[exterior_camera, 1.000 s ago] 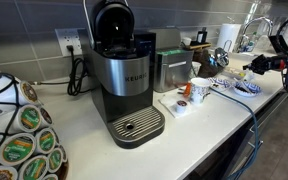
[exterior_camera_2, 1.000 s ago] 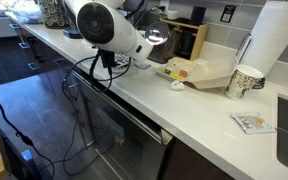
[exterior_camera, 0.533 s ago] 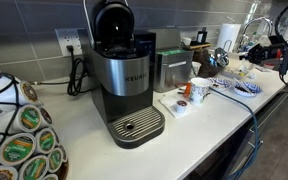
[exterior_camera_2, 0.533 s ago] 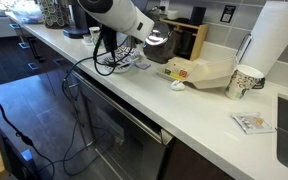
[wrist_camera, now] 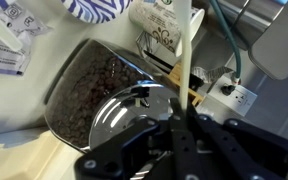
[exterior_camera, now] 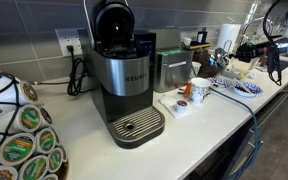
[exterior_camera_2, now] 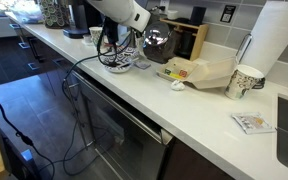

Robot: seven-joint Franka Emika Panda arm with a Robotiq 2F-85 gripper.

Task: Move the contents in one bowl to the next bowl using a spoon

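The spoon in my gripper still hangs above the bowls, so I need to lower it next toward the left in the wrist view, to the nearer blue striped bowl.
In the wrist view my gripper (wrist_camera: 181,108) is shut on a cream spoon (wrist_camera: 187,45), whose handle runs up out of the jaws. Below and to the left lies a clear container (wrist_camera: 84,95) filled with dark coffee beans. Right beside my fingers is a shiny metal lid (wrist_camera: 134,112). A blue striped bowl (wrist_camera: 96,10) shows at the top edge. In both exterior views the gripper (exterior_camera: 246,48) (exterior_camera_2: 124,42) hangs over the bowls (exterior_camera: 246,88) (exterior_camera_2: 119,63) on the counter. The spoon's tip is out of view.
A Keurig coffee machine (exterior_camera: 124,75) and a rack of pods (exterior_camera: 19,140) stand on the counter, with a patterned paper cup (exterior_camera: 199,90) beside them. A paper towel roll (exterior_camera_2: 274,40), a paper cup (exterior_camera_2: 244,80) and a cream-coloured takeaway box (exterior_camera_2: 199,72) are near the sink. Cables (exterior_camera_2: 94,60) hang off the counter edge.
The arm has swung over the counter toward the back wall and the bowls, still holding the spoon. The jaws have stayed shut.
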